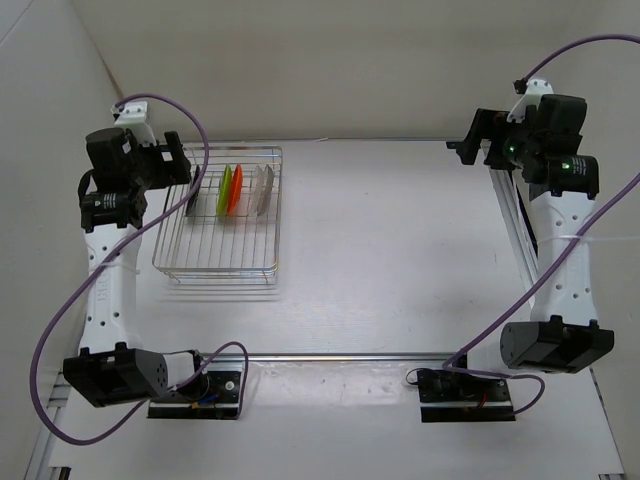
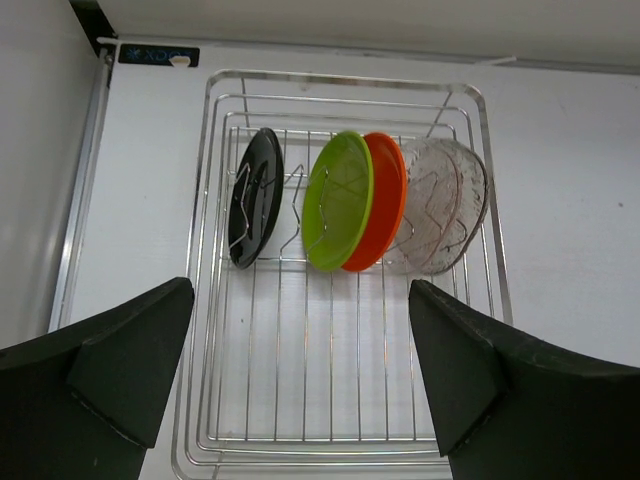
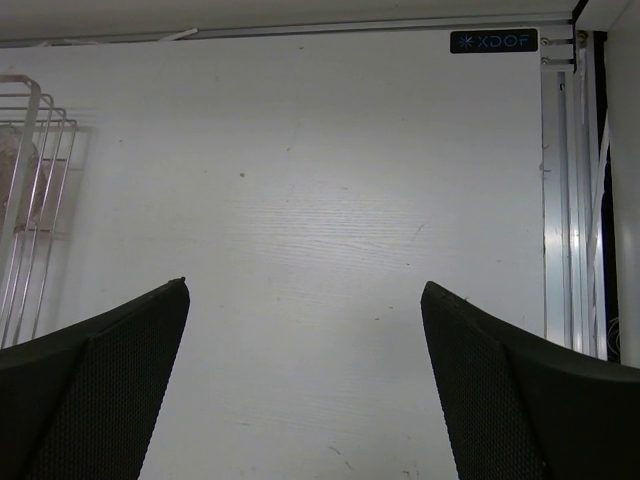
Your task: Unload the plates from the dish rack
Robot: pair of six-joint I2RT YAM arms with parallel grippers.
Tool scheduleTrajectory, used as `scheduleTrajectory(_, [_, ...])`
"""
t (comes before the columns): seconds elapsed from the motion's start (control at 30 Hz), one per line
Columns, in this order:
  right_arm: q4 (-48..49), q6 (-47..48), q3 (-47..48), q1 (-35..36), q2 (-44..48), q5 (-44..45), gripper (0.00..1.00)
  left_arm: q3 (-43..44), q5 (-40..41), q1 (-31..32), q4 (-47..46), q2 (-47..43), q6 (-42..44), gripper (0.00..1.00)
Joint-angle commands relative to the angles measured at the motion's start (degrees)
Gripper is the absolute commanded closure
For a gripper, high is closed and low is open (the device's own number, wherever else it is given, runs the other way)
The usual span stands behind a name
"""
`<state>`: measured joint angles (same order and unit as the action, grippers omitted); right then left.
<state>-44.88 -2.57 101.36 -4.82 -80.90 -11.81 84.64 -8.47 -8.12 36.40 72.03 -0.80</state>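
Observation:
The near part of the black plate's rim is below, and my left gripper should move down onto it next.
The silver wire dish rack [image 1: 215, 268] sits at the table's back left. In its far half stand on edge a black plate [image 2: 255, 198], a lime green plate [image 2: 338, 202], an orange plate [image 2: 388, 190] and clear plates [image 2: 445, 205]. From above I see the green plate [image 1: 226, 192], orange plate [image 1: 238, 190] and clear plates [image 1: 263, 188]. My left gripper [image 1: 182, 167] is open and empty, raised over the rack's left side; in its wrist view the gripper [image 2: 300, 290] frames the rack floor [image 2: 300, 380]. My right gripper [image 1: 468, 140] is open and empty at the back right.
An aluminium rail [image 1: 510, 215] runs along the table's right side, with another rail [image 1: 400, 355] across the near edge. The right wrist view shows bare white table [image 3: 300, 200] below the right gripper [image 3: 305, 290] and the rack's edge [image 3: 25, 200] at far left.

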Motion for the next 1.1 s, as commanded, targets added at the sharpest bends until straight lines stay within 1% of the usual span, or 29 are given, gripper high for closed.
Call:
scheduleTrajectory(0.0, [1.64,0.89,-1.08,-0.10,1.54,1.09,0.00,-2.90,-2.51,0.21,-1.33,-2.16,2.02,0.00])
scheduleTrajectory(0.03, [1.12,0.90,-1.60,-0.10,1.54,1.09,0.00,-2.90,-3.13,0.21,-1.86,-2.16,2.03,0.00])
scheduleTrajectory(0.07, [1.11,1.51,-1.61,-0.10,1.54,1.09,0.00,-2.90,-3.13,0.21,-1.86,-0.33,2.03,0.00])
scheduleTrajectory(0.17, [-0.38,2.12,-1.61,-0.10,1.54,1.09,0.00,-0.01,-4.45,-0.31,-1.86,3.28,2.73,0.00])
scheduleTrajectory(0.27, [-1.00,2.66,-2.83,-0.10,2.23,1.09,0.00,3.77,-7.69,-1.63,-1.86,10.64,3.43,0.00])
scheduleTrajectory(0.33, [-1.00,3.18,-4.23,-0.10,2.76,1.61,0.00,6.84,-10.41,-2.16,-1.86,13.74,3.43,0.00])
scheduleTrajectory(0.4, [-1.00,3.80,-5.29,-0.10,3.38,1.62,0.00,8.86,-10.43,-2.16,-1.86,18.31,3.43,0.04])
scheduleTrajectory(0.57, [-1.00,4.85,-7.41,-0.10,3.91,2.67,0.00,15.72,-6.65,-2.16,-1.86,26.92,2.91,0.04])
scheduleTrajectory(0.63, [-1.00,4.85,-8.02,0.42,4.43,2.67,0.00,18.18,-5.95,-2.16,-0.11,30.62,2.91,0.04])
scheduleTrajectory(0.67, [-1.00,5.46,-8.72,0.42,4.44,2.67,0.00,18.19,-5.94,-2.16,-0.10,31.41,2.91,0.01])
scheduleTrajectory(0.8, [-0.38,5.47,-10.65,0.42,4.97,3.20,0.00,18.19,-5.33,-1.64,0.42,34.05,3.96,0.01])
scheduleTrajectory(0.93, [-0.38,6.00,-11.19,0.42,5.58,3.73,0.00,18.10,-2.87,-1.64,1.47,37.82,5.19,0.01])
scheduleTrajectory(1.0, [0.15,6.00,-11.79,0.42,6.10,3.73,0.00,18.63,-2.34,-1.64,2.09,38.36,5.72,0.03])
scheduleTrajectory(1.07, [1.20,6.00,-12.50,0.42,6.63,3.73,0.00,17.85,-2.34,-1.64,2.09,38.36,5.72,0.03])
